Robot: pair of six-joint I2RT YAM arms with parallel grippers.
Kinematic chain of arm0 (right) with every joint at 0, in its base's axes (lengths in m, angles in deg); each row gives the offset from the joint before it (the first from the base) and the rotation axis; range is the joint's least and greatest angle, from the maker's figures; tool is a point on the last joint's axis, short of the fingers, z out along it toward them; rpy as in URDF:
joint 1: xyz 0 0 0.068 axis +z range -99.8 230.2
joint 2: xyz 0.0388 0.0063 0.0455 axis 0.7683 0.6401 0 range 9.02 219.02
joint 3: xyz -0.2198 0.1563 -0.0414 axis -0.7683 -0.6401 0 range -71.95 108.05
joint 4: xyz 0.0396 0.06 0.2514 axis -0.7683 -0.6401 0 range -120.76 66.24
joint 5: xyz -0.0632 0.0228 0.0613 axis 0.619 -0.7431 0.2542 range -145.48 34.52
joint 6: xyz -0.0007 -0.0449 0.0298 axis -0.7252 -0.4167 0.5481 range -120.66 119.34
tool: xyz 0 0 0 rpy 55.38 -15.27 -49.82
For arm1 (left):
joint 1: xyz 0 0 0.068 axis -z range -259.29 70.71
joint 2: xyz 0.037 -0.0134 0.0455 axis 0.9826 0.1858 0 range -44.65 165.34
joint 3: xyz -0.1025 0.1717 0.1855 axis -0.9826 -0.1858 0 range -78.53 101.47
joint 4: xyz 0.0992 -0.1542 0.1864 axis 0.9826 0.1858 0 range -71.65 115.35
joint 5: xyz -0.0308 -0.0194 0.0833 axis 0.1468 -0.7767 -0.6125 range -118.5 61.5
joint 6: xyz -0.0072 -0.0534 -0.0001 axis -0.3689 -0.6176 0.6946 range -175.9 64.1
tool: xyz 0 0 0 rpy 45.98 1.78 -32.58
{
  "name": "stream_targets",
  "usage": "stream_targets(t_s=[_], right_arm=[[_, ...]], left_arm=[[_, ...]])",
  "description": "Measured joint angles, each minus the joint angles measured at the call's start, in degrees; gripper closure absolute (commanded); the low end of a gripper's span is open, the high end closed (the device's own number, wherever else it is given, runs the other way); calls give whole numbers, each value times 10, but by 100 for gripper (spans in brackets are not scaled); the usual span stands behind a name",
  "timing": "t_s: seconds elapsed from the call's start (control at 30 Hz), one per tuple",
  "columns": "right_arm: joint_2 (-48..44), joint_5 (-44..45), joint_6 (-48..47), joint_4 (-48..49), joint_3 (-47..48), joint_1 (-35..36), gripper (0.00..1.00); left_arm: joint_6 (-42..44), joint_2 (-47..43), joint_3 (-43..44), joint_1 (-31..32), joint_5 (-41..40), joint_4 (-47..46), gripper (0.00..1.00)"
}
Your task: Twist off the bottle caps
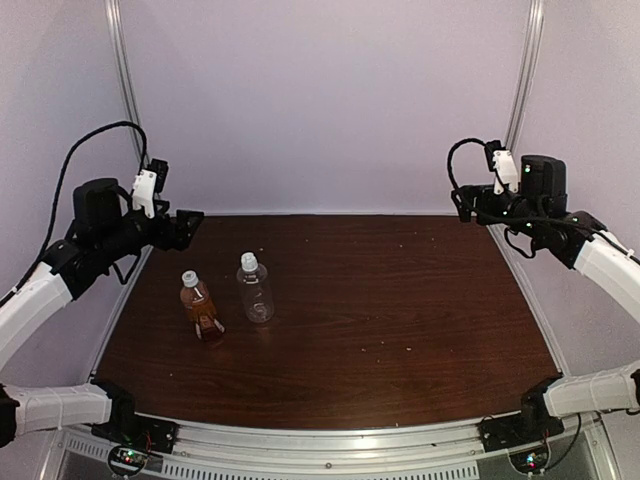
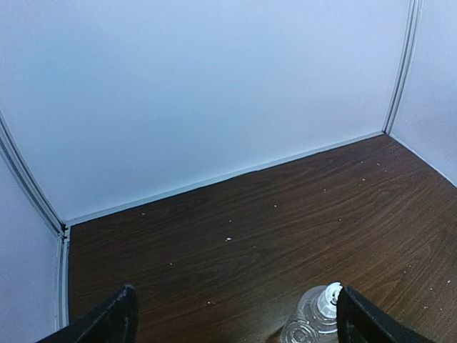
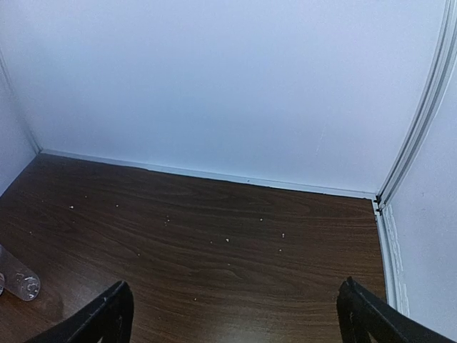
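Observation:
My left gripper swings to the right in the top view next, then tilts down onto the clear bottle's cap, which is still on.
Two small bottles stand upright on the left half of the dark wooden table (image 1: 400, 300). The clear bottle (image 1: 255, 292) has a white cap (image 1: 248, 260). The amber bottle (image 1: 201, 308) stands just to its left with a white cap (image 1: 189, 278). Both caps sit on their necks. My left gripper (image 1: 185, 228) is open and empty, raised at the table's far left, behind the bottles. In the left wrist view the clear bottle (image 2: 310, 325) and its cap (image 2: 328, 300) show beside the right finger (image 2: 360, 321). My right gripper (image 1: 462, 205) is open and empty, raised at the far right.
White enclosure walls with metal rails (image 1: 125, 80) surround the table on three sides. Small pale specks lie scattered on the wood (image 3: 227, 240). The clear bottle's base (image 3: 18, 275) shows at the left edge of the right wrist view.

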Motion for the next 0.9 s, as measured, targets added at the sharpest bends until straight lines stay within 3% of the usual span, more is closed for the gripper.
stream_targets(t_s=[0.6, 0.9], right_arm=[[0, 0, 0, -5, 1, 0, 0], [0, -6, 1, -35, 26, 0, 0]], left_arm=[[2, 18, 4, 8, 10, 5, 2], [25, 42, 42, 36, 8, 49, 2]])
